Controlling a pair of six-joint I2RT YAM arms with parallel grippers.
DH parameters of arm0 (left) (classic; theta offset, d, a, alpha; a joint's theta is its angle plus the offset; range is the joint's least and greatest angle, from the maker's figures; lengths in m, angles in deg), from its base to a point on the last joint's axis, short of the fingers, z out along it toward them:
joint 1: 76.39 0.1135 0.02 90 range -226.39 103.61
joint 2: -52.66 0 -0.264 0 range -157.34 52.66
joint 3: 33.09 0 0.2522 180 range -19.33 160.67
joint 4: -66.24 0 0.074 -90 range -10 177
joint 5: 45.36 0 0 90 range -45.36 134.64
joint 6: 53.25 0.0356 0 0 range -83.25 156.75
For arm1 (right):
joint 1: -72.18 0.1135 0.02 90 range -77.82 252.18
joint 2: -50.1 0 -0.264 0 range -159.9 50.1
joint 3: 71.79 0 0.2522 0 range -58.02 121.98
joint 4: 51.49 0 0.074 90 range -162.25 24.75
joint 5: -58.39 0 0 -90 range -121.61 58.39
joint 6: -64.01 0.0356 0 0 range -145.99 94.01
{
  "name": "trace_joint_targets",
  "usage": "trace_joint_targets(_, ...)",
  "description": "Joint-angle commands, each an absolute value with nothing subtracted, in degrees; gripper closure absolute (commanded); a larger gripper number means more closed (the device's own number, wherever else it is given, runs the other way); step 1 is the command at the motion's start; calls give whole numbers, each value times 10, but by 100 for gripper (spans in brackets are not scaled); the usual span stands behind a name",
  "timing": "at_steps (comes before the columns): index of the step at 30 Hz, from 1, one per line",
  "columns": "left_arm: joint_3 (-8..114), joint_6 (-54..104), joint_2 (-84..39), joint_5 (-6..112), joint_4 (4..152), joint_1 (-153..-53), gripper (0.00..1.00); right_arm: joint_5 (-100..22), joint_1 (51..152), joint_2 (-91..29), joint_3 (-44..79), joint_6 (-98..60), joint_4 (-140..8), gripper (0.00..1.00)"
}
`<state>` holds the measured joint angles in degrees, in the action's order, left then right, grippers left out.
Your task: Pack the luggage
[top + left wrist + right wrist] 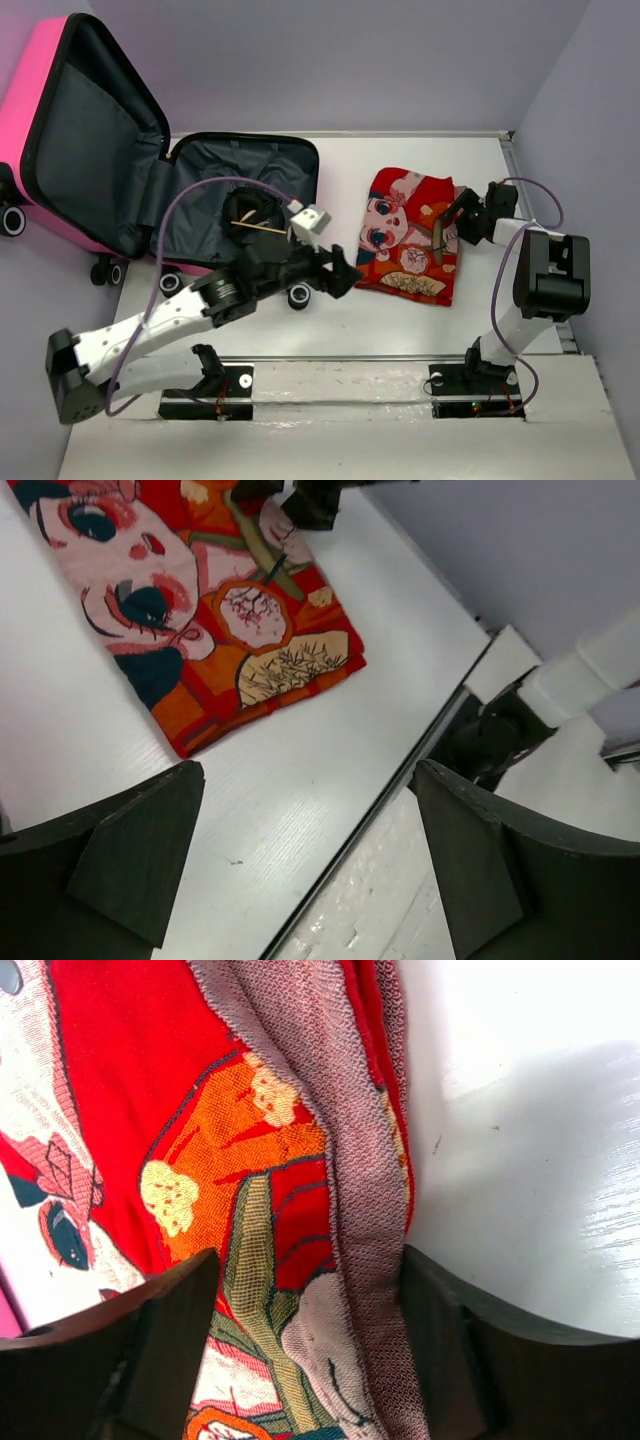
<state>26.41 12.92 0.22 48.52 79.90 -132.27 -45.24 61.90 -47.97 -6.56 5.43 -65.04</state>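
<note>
The cloth's opposite edge is already between the fingers of my right gripper, so my left gripper should next move down onto the cloth's edge facing the luggage, close to the cloth's near corner.
The hot-pink luggage (28,120) lies open at the far left, its lid propped up and its dark grey lining showing. A red patterned cloth (405,250) lies flat on the white table to its right. My left gripper (340,275) hovers open between the luggage and the cloth's left edge, holding nothing; in the left wrist view its fingers (130,850) frame bare table below the cloth (200,610). My right gripper (447,228) is down on the cloth's right edge. In the right wrist view its jaws (305,1350) stand apart astride the curled-up edge of the cloth (230,1110).
A dark bundle with a thin wooden stick (252,218) lies in the luggage's lower half. Black wheels (298,295) jut from the luggage next to my left wrist. Purple walls close in at the back and right. The table's front edge (400,780) runs just beyond my left fingers.
</note>
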Motion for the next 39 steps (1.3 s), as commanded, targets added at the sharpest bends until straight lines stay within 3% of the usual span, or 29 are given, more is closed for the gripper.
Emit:
trace_joint_targets(1, 365, 142, -165, 259, 825, -1390, 1, -448, 617, -479, -57, 28, -668, 20)
trace_joint_targets(7, 480, 150, -331, 199, 851, -1390, 1, -415, 617, -458, -69, 24, -669, 15)
trace_joint_targets(13, 519, 132, -472, 245, 854, -1340, 1, -376, 617, -465, -53, 34, -694, 11)
trace_joint_targets(20, 512, 126, -527, 259, 859, -1333, 1, -375, 617, -512, 2, 25, -717, 10)
trace_joint_targets(25, 485, 122, -531, 286, 835, -1325, 1, -297, 610, -472, -14, 32, -702, 10)
trace_joint_targets(32, 479, 121, -545, 303, 821, -1319, 2, -418, 610, -574, 62, 27, -716, 10)
trace_joint_targets(37, 474, 123, -547, 316, 816, -1313, 1, -579, 610, -645, 84, 56, -681, 10)
trace_joint_targets(39, 469, 122, -547, 323, 811, -1311, 1, -589, 610, -652, 76, 65, -666, 17)
